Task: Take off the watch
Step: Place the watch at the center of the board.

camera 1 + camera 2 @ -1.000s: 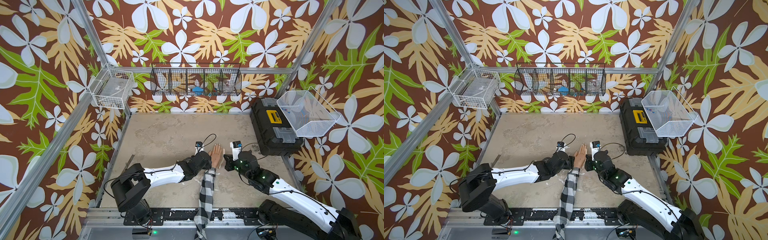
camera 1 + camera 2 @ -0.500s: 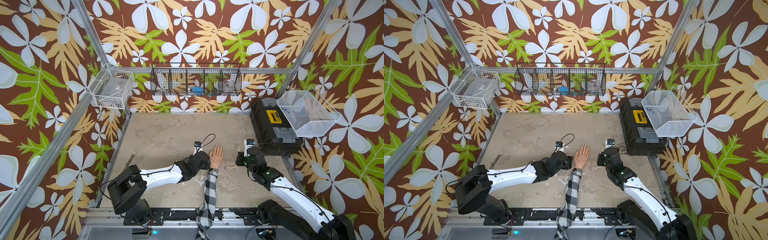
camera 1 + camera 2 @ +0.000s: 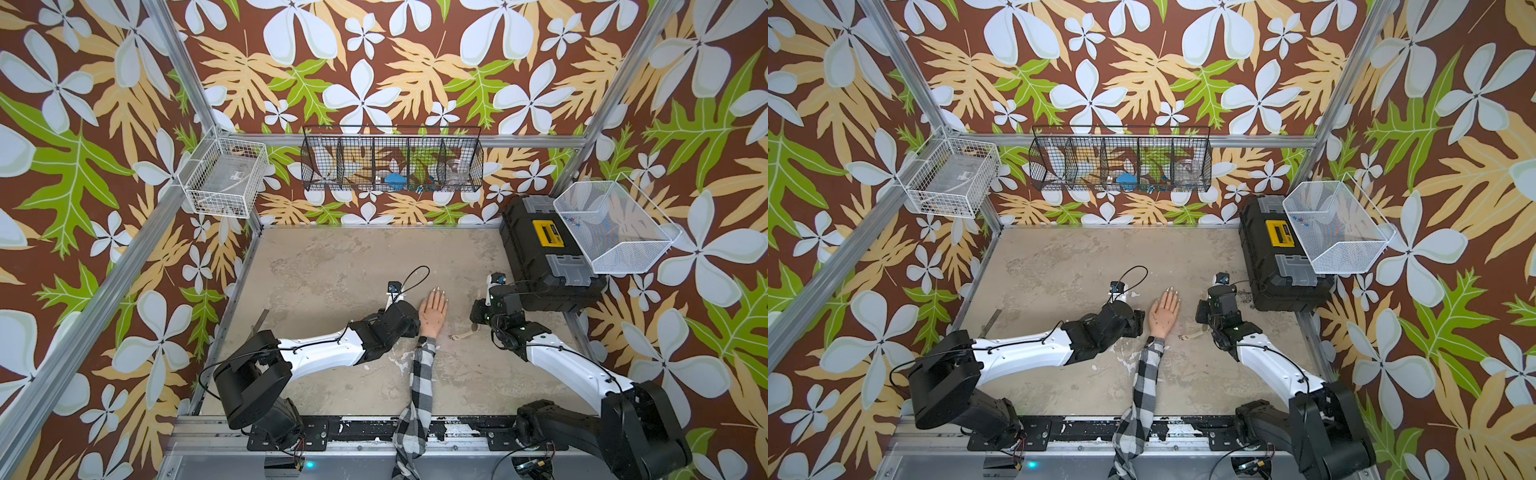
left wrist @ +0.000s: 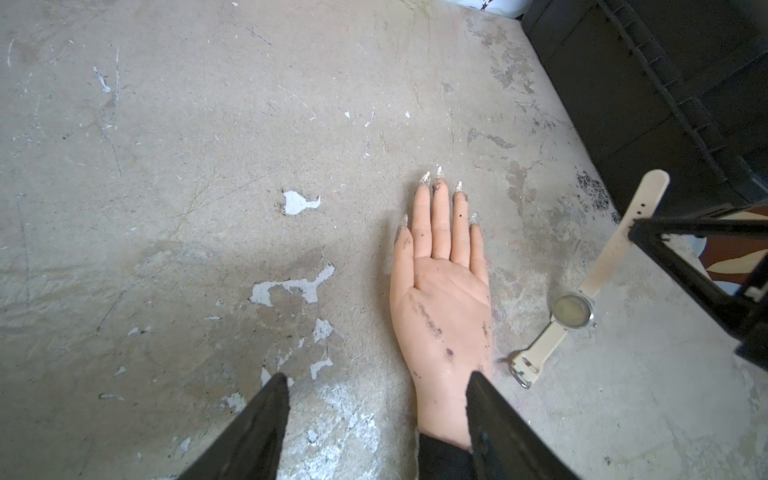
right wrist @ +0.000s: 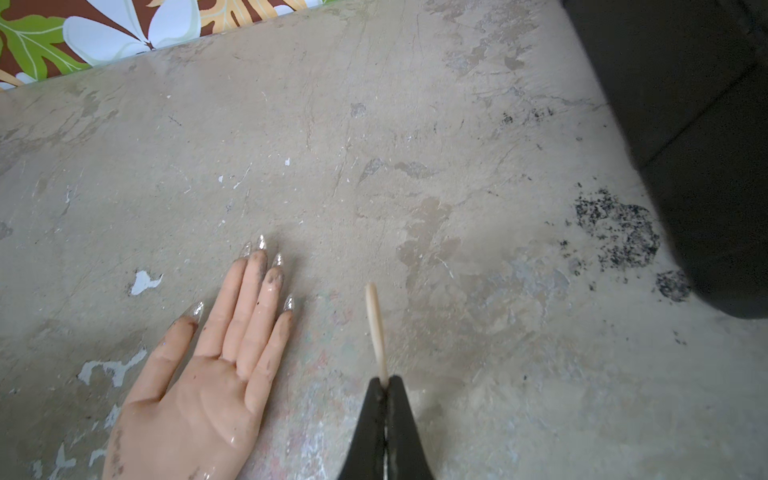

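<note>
The strap goes down and outward in my right gripper next, for release over the bare table beside the mannequin hand's fingers, because the strap's loose end still stands above the table.
The watch [image 4: 572,311] is off the mannequin hand [image 4: 444,299] and lies on the table to its right. Its round face and buckle end rest on the surface, and its pale strap [image 5: 376,328] rises into my right gripper [image 5: 386,380], which is shut on the strap's free end. In both top views the watch [image 3: 463,333] [image 3: 1192,334] trails from the right gripper [image 3: 478,322] toward the hand [image 3: 433,313]. My left gripper [image 4: 376,378] is open at the mannequin's wrist. One of its fingers [image 4: 490,415] lies over the wrist's edge, and it holds nothing.
A plaid sleeve [image 3: 419,382] runs from the hand to the table's front edge. A black toolbox [image 3: 544,257] stands at the right, close behind the right gripper, with a white mesh bin [image 3: 615,226] above it. A metal ruler [image 3: 259,322] lies at the left edge. Wire baskets [image 3: 392,160] hang on the back wall.
My right gripper has pulled away from the mannequin hand to the right, dragging the watch by its strap off the wrist onto the table. The left arm has barely moved.
</note>
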{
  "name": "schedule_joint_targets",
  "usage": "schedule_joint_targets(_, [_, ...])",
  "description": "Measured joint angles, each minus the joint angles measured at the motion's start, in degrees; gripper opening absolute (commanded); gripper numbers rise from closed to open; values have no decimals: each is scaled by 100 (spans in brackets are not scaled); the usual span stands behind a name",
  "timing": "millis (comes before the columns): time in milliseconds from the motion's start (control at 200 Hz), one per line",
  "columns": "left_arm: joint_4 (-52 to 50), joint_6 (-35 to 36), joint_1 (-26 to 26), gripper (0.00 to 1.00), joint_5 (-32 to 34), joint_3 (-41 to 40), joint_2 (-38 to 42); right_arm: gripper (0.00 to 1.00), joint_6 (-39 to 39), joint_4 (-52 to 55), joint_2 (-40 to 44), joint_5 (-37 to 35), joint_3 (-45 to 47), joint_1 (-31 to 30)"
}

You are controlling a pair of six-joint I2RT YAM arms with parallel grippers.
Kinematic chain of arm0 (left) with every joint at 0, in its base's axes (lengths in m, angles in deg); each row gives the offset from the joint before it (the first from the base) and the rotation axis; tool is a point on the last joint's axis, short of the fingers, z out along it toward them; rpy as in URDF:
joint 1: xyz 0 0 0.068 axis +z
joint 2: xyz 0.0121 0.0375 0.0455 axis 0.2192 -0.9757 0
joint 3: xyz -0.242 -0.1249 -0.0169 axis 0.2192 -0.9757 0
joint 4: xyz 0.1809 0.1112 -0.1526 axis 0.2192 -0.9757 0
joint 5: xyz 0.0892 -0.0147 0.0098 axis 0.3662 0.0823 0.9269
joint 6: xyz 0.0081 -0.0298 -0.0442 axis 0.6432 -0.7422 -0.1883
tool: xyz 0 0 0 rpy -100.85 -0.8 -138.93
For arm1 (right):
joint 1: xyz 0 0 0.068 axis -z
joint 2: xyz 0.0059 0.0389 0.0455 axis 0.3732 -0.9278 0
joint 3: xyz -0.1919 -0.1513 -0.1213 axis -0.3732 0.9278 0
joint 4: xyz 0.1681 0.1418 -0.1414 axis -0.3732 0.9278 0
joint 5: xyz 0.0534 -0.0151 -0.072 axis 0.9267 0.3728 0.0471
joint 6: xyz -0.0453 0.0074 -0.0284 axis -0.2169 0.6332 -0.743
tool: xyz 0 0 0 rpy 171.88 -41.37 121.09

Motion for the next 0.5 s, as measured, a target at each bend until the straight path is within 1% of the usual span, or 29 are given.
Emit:
schedule_joint_targets(175, [-90, 2, 0, 69, -2, 46, 50, 0, -13, -199, -667, 57, -319, 79])
schedule_joint_targets(305, [-122, 0, 0, 69, 2, 79, 116, 9, -13, -282, -946, 59, -457, 103])
schedule_joint_targets(390, [-164, 0, 0, 69, 4, 114, 155, 12, -13, -328, -1032, 72, -492, 120])
schedule_joint_targets(415, [-166, 0, 0, 69, 4, 120, 168, 15, -13, -350, -1045, 72, -494, 129])
schedule_joint_targets(500, [-181, 4, 0, 69, 7, 164, 184, 32, -13, -369, -1075, 70, -501, 142])
